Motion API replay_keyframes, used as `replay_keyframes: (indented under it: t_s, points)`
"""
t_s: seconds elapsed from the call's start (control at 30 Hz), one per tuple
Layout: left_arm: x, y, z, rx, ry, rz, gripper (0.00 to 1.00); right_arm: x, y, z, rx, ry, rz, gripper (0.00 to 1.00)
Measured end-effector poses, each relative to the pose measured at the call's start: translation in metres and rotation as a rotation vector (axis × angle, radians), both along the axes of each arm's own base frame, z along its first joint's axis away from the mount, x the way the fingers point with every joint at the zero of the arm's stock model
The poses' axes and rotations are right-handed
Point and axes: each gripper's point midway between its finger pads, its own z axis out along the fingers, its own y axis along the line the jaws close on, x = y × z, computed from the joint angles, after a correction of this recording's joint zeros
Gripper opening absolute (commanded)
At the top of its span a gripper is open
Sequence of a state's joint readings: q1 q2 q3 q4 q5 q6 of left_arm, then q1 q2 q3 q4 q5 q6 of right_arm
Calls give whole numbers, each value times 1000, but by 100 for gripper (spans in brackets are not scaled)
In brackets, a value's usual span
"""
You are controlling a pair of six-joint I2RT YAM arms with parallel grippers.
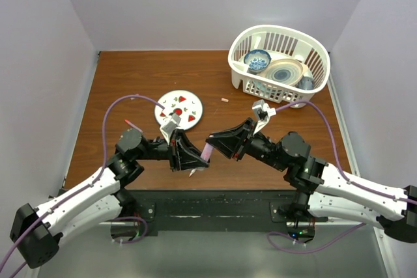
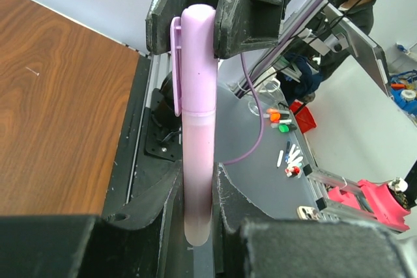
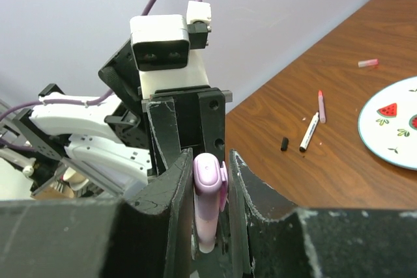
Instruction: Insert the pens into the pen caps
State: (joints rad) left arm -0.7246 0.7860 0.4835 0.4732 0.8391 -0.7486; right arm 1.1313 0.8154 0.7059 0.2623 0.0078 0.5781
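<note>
I will tilt my left gripper down next and lower it toward the right in the top view to release the pen on the bare tabletop, because the pen's cap is already on.
A thick pale pink pen [image 2: 197, 161] stands between my two grippers, above the table's near edge. My left gripper [image 2: 197, 183] is shut on its barrel. The pink pen cap [image 2: 194, 56], with a clip on its side, sits on the pen's far end, and my right gripper [image 3: 210, 161] is shut on that cap [image 3: 208, 180]. From above, the two grippers [image 1: 194, 154] [image 1: 214, 145] meet tip to tip with the pen [image 1: 206, 154] bridging them. On the table lie a white pen [image 3: 309, 132], a thin reddish pen [image 3: 321, 105], a dark cap [image 3: 285, 143] and a small pink cap [image 3: 368, 63].
A white plate [image 1: 179, 107] with watermelon prints lies on the brown table, left of centre. At the back right, a white basket [image 1: 279, 63] holds bowls and a cup. The reddish pen [image 1: 132, 124] lies left of the plate. Walls close in the table on three sides.
</note>
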Motion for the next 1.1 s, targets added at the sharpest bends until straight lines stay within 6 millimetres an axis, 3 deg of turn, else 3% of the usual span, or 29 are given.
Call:
replay_keyframes:
  t_s: [0.47,0.53,0.57,0.67,0.7,0.8,0.93,1.1]
  points:
    - [18,0,-30,90,69,-43,0,22,-2,-31,-15,90,-111,0]
    - [21,-1,-31,92,72,-42,0,27,-4,-30,-38,122,-141,9]
    - [22,-1,-30,90,69,-40,0,28,-6,-27,-48,137,-156,21]
    - [25,-2,-26,72,46,-23,0,31,-10,-16,-79,174,-202,47]
    - [29,-2,-23,64,31,2,0,33,-12,-13,-93,191,-223,57]
    - [56,0,-21,55,24,144,0,29,-21,-4,-128,225,-258,73]
    - [87,0,-39,105,88,315,0,29,-53,7,-112,239,-345,86]
    - [105,-22,-88,269,218,447,0,29,-112,15,-16,262,-473,95]
